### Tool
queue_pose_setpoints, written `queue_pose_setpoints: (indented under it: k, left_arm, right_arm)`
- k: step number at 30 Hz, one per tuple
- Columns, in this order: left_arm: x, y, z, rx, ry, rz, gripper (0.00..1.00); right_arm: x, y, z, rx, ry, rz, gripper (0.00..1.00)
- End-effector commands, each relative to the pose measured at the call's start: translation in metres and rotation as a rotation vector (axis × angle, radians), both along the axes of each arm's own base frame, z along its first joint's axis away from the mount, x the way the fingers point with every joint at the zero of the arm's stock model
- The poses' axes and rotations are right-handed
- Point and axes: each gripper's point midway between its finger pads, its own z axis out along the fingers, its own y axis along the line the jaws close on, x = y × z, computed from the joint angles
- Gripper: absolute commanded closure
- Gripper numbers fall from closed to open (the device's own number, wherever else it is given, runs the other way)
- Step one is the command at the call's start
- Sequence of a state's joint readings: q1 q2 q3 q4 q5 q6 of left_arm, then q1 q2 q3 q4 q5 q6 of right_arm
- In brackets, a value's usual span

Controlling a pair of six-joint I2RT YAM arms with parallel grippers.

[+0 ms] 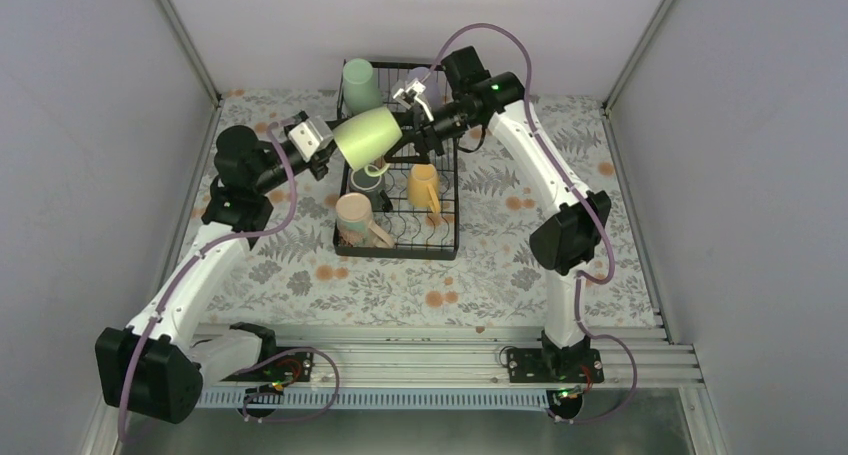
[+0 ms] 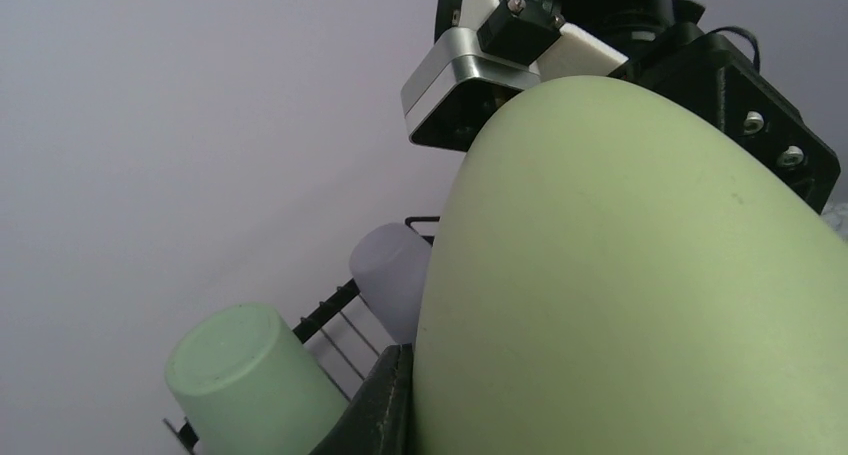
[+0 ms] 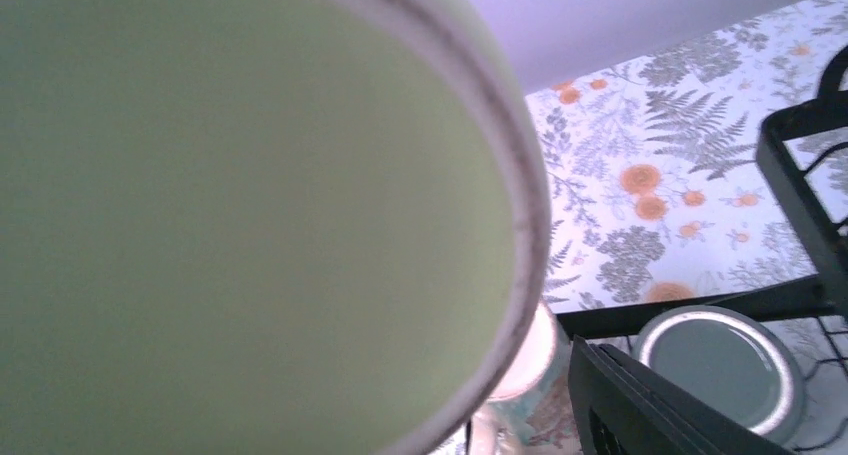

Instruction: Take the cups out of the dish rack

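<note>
The mug goes left in the top view and down with my left gripper next, turning upright onto the cloth by the grey wall, since its base faces sideways.
A light green mug [image 1: 368,135] hangs in the air over the left rear of the black wire dish rack [image 1: 447,237]. My left gripper [image 1: 335,147] is shut on its rim end; one finger [image 2: 385,405] presses on the mug's outer wall [image 2: 640,295]. My right gripper [image 1: 405,133] is at the mug's base [image 3: 250,205], open, its visible finger [image 3: 640,410] apart from it. In the rack stand a mint tumbler [image 1: 358,78], a lavender tumbler [image 1: 418,80], a dark grey-green mug [image 1: 366,180], a yellow-orange mug [image 1: 424,187] and a beige patterned mug [image 1: 353,218].
The rack stands mid-table on a floral cloth [image 1: 500,255]. Grey walls close in the table at left, right and back. The two arms meet above the rack's rear half, cables looping over them.
</note>
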State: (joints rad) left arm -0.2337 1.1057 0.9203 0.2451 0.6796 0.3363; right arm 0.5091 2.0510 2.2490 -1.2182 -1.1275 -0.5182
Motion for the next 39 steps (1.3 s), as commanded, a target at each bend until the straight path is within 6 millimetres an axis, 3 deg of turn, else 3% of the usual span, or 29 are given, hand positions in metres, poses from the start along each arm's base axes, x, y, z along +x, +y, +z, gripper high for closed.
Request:
queue_pose_setpoints:
  k: [1,6,10,16,22,27,34,37,39]
  left_arm:
    - [-0.007,-0.001,0.006,0.059,-0.039,0.023,0.98]
    - [0.007,0.03,0.003,0.137,-0.063,0.207,0.98]
    - [0.013,0.061,0.004,0.166,-0.06,0.323,0.98]
    - [0.028,0.118,-0.005,0.244,0.004,0.49,0.98]
    - [0.028,0.168,-0.023,0.377,0.142,0.578,0.98]
    - [0.026,0.214,-0.038,0.493,0.284,0.617,0.98]
    - [0.036,0.28,-0.083,0.629,0.589,0.618,0.98]
    - [0.04,0.3,-0.102,0.66,0.677,0.632,0.98]
    - [0.042,0.309,-0.121,0.686,0.748,0.631,0.98]
  right_arm:
    - [0.01,0.006,0.014,0.006,-0.108,-0.05,0.26]
    - [0.021,-0.003,0.011,-0.049,-0.178,-0.127,0.23]
    - [0.014,-0.013,0.017,-0.037,-0.269,-0.176,0.15]
    - [0.005,-0.026,0.013,-0.087,-0.316,-0.198,0.14]
    - [-0.002,-0.03,-0.025,-0.209,-0.357,-0.216,0.14]
    - [-0.013,-0.019,-0.066,-0.341,-0.464,-0.226,0.15]
    - [-0.03,-0.008,-0.095,-0.434,-0.539,-0.213,0.15]
    - [-0.031,-0.004,-0.098,-0.448,-0.555,-0.215,0.15]
    - [-0.029,0.001,-0.114,-0.483,-0.547,-0.206,0.15]
